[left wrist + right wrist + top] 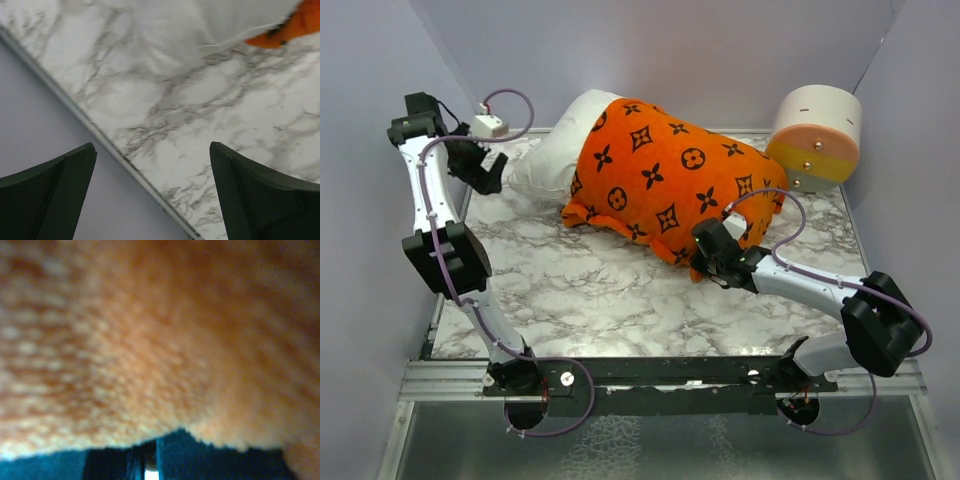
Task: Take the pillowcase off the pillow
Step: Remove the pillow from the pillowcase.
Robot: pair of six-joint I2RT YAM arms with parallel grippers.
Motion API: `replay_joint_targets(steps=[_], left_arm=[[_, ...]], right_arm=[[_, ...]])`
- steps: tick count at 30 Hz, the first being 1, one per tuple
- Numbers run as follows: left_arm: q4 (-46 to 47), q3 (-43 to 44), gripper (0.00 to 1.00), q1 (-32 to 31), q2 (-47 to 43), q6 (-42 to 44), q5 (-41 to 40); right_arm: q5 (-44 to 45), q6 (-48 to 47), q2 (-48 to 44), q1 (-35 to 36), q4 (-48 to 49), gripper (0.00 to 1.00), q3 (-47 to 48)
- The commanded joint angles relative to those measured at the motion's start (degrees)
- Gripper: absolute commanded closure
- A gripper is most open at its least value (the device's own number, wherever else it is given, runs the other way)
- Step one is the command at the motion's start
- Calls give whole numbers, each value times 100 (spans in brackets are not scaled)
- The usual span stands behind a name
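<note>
I should next move my left gripper down and to the right in the top view to close on the pillow's bare near corner (527, 183), which sticks out of the pillowcase (670, 175).
The white pillow (552, 152) lies at the back of the table, most of it inside an orange pillowcase (670, 175) with dark monogram marks. Its bare left end sticks out of the case. My left gripper (490, 178) is open and empty, hovering beside that bare end over the table's left edge. The left wrist view shows the pillow (200, 25), a bit of the pillowcase (295, 27) and my left gripper (152, 147) with its jaws wide apart. My right gripper (712, 262) is shut on the pillowcase's near right edge. In the right wrist view the orange fabric (150, 330) fills the frame above the nearly closed right gripper (150, 460).
A white-orange-yellow cylinder (815, 135) stands upright at the back right corner. Grey walls close in the marble table (600, 295) on the left, back and right. The table's left rim (100, 137) runs under my left gripper.
</note>
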Motion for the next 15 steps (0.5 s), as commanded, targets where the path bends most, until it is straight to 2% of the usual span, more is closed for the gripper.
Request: replay_joint_targets(steps=[1,10,15], left_arm=[[-852,-804,1,-426,-368,1231,1010],[-421,-200,1,-775,381,988,1023],[-266,-351,1,-1098,632,1080,747]], right_arm=[[-21,-15,-10,-3,293,99,96],[5,80,-382,-5,240,99,-241],[24,139,-612,-4,244,99,-426]])
